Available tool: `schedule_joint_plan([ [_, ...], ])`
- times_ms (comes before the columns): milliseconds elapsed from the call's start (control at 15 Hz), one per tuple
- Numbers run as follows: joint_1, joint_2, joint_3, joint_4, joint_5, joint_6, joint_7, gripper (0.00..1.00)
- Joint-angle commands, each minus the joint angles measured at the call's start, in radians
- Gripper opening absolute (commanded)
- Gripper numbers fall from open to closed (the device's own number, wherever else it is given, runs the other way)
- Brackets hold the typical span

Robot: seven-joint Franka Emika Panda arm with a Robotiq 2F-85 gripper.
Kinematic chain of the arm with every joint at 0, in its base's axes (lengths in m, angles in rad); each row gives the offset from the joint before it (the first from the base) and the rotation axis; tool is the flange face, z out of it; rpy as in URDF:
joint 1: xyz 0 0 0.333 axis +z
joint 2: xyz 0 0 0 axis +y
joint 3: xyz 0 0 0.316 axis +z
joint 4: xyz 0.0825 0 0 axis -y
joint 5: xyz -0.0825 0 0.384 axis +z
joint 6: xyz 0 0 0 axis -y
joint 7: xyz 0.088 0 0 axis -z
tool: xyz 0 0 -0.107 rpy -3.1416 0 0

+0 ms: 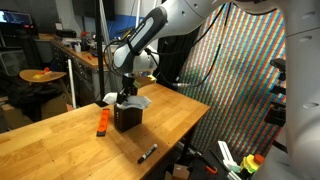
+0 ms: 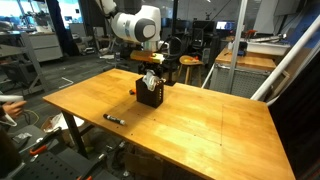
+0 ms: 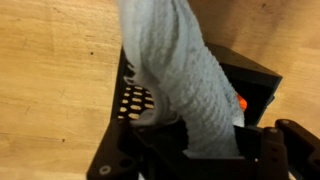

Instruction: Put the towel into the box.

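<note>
The gripper will bring the white towel point(image 1: 137, 101) down to the box's rim next, before letting it go.
My gripper point(image 1: 125, 93) point(image 2: 149, 72) is shut on the white towel point(image 1: 137, 101) point(image 2: 150, 81) and hangs right above the small black box point(image 1: 127, 118) point(image 2: 150, 96) in both exterior views. The towel droops from the jaws down into the open top of the box, with part of it bunched over the rim. In the wrist view the towel point(image 3: 175, 70) runs out from between the fingers of the gripper point(image 3: 210, 140) across the box point(image 3: 135, 102), whose perforated wall shows on the left. Most of the inside of the box is hidden by the cloth.
A flat orange object point(image 1: 102, 121) point(image 3: 241, 102) lies on the wooden table point(image 1: 60, 140) point(image 2: 210, 130) beside the box. A black marker point(image 1: 147, 153) point(image 2: 113, 119) lies nearer the table's edge. Desks, chairs and lab clutter surround the table.
</note>
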Motion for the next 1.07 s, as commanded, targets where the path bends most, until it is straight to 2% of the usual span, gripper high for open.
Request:
schedule_joint_plan([
  [0,-0.006,0.032,0.014,0.002,0.010,0.023,0.002,0.01],
  [733,-0.014,0.110,0.036,-0.001,0.065,-0.010,0.010,0.02],
  [1000,-0.014,0.086,0.030,0.000,0.064,-0.016,0.017,0.04],
])
